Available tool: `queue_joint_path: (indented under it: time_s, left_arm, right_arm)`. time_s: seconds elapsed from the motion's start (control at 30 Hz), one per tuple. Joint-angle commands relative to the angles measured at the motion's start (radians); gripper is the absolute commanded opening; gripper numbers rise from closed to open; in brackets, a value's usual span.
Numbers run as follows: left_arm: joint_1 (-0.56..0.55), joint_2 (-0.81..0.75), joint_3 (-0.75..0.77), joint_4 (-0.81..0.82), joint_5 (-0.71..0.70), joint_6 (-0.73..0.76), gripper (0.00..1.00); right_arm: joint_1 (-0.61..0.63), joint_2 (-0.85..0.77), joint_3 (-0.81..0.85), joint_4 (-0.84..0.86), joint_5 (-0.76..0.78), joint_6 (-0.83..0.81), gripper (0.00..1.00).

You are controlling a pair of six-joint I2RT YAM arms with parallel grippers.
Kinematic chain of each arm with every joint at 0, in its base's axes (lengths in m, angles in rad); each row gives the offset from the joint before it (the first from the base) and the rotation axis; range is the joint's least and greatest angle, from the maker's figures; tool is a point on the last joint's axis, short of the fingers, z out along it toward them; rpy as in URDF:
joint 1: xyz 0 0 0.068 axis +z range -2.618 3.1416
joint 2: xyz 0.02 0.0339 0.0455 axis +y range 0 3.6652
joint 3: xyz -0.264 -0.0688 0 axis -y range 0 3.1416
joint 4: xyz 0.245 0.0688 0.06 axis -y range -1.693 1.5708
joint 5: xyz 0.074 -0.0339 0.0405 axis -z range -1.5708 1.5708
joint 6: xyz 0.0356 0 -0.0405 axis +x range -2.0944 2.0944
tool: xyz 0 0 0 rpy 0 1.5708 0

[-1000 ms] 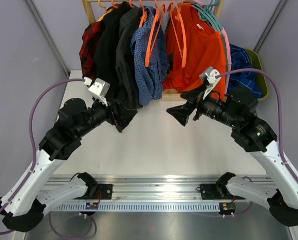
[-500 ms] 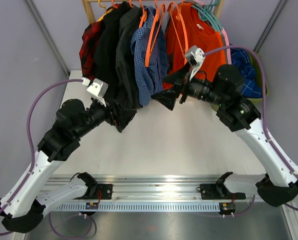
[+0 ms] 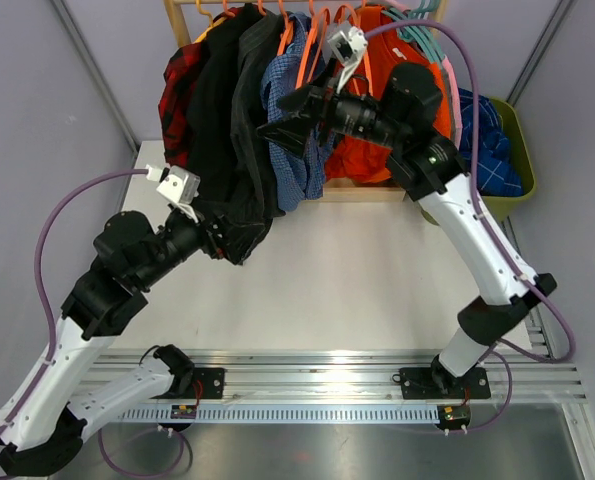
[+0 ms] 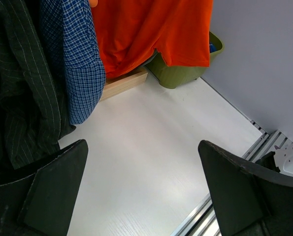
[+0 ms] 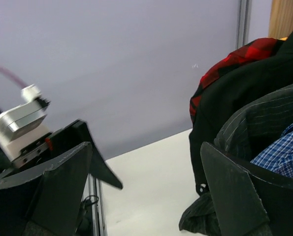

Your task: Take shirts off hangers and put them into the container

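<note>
The shirt's shoulder is outward of my right gripper's fingers, to the right in the wrist view, so my right gripper should turn outward onto the blue checked shirt's near shoulder.
Shirts hang in a row on a rack: red-black plaid, black, charcoal pinstriped, blue checked and an orange tee. They hang on orange hangers; teal and pink ones show at the right end. The olive-green container stands at the right with blue checked cloth in it. My right gripper is raised in front of the checked shirt, open and empty. My left gripper is open by the pinstriped hem, nothing between its fingers.
The pale wooden rack base lies under the shirts, the tub just beyond it. Grey walls close in both sides. A metal rail runs along the near edge. The left arm's wrist camera shows in the right wrist view.
My right arm has risen and swung left, from over the table's right middle up to the hanging checked shirt. The left arm has drawn back slightly. Both grippers stayed open.
</note>
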State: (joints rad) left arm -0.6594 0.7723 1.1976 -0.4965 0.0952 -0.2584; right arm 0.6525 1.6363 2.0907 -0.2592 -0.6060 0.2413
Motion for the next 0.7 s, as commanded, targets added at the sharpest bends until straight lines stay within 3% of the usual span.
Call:
queue_joint_path:
  time_s: [0.0,0.07,0.23,0.57,0.67]
  left_arm:
    - [0.004,-0.028,-0.007,0.044,-0.009,0.008,0.99]
    - [0.004,-0.036,-0.004,0.036,-0.015,0.008,0.99]
    - [0.004,-0.067,-0.009,0.019,-0.034,0.010,0.99]
    - [0.006,-0.079,-0.023,0.021,-0.042,0.010,0.99]
    - [0.004,-0.073,-0.021,0.027,-0.038,0.008,0.99]
  right_arm:
    - [-0.002,0.111,0.126,-0.011,0.060,0.091,0.99]
    - [-0.004,0.176,0.199,-0.012,0.069,0.116,0.99]
    - [0.001,0.255,0.287,-0.032,0.279,0.135,0.99]
    - [0.041,0.214,0.282,-0.083,0.416,0.010,1.00]
    - [0.045,0.244,0.348,-0.156,0.514,-0.019,1.00]
